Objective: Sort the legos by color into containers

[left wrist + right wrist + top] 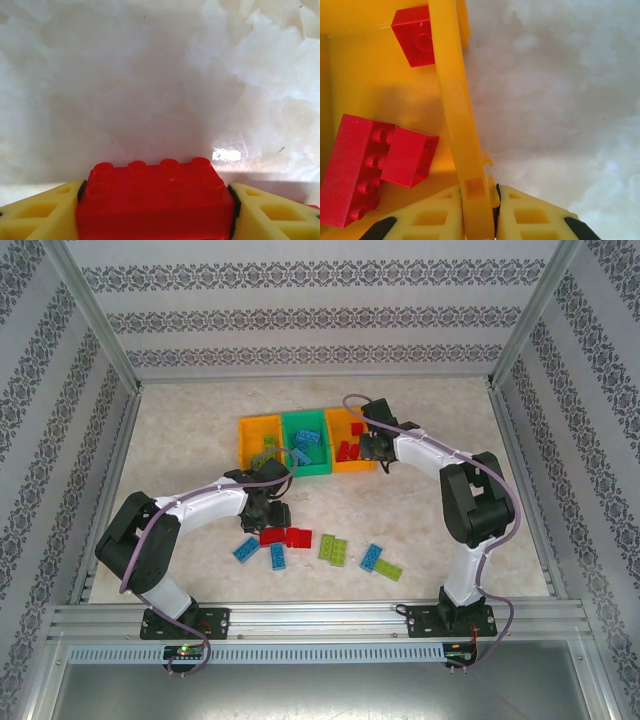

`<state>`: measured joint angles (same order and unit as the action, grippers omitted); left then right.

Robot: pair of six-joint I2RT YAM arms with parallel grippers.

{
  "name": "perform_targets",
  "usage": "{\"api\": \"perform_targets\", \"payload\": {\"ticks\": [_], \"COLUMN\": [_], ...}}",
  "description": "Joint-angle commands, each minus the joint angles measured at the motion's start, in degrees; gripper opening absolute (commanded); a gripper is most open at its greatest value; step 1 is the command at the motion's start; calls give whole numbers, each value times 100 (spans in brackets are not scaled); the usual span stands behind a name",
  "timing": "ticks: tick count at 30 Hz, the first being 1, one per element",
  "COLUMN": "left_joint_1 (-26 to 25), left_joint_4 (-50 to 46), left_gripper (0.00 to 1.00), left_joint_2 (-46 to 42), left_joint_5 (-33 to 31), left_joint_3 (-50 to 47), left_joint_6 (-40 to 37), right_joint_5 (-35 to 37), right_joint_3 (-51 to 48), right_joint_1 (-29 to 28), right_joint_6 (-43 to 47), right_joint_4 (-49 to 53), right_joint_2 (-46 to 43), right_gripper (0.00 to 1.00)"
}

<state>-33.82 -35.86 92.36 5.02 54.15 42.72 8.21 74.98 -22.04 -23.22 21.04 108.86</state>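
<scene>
I will next lift the red lego up and outward with my left gripper, over the orange bin that my right gripper holds, and let it go there because red legos are inside.
My left gripper [157,212] is shut on a red lego [157,197], studs up, held by its two ends between the yellow fingers [40,220]. From above, this gripper [270,518] sits just over the loose legos. The three containers stand in a row: left orange bin [247,432], green bin [303,419], right orange bin [336,420]. My right gripper [479,212] is shut on the right orange bin's side wall [451,100]; from above it [378,452] is at that bin's right edge. Red legos [357,170] lie inside this bin.
Loose legos lie in front of the bins: red ones [290,537], blue ones [246,549] [278,556] [371,557], lime green ones [333,550] [389,570]. A few blue legos [308,440] lie in the green bin; green legos [268,446] lie in the left orange bin.
</scene>
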Motion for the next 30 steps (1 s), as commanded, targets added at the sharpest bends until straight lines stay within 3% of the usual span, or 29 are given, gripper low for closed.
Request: {"api": "perform_targets", "payload": {"ticks": [1, 8, 14, 19, 27, 30], "left_joint_1": [-81, -63, -28, -15, 134, 143], "left_joint_4": [-456, -952, -1002, -882, -610, -657], "left_gripper": [56, 56, 55, 55, 53, 53], "left_joint_2": [-256, -610, -569, -123, 1040, 1576], "left_joint_5": [-359, -873, -902, -801, -254, 11], "left_joint_3": [100, 520, 1109, 2052, 3538, 4196], "left_joint_6": [9, -165, -418, -748, -1102, -1165], "right_joint_5": [-86, -19, 208, 357, 564, 375], "right_joint_3": [-361, -617, -891, -1084, -1794, -2222], "right_joint_1": [-328, -806, -1137, -1170, -1179, -1169], "right_joint_6": [-277, -798, -1210, -1572, -1786, -2011], "right_joint_4": [122, 104, 12, -38, 297, 589], "right_joint_2": [-120, -224, -370, -829, -2156, -2692], "right_gripper": [20, 20, 23, 58, 83, 86]}}
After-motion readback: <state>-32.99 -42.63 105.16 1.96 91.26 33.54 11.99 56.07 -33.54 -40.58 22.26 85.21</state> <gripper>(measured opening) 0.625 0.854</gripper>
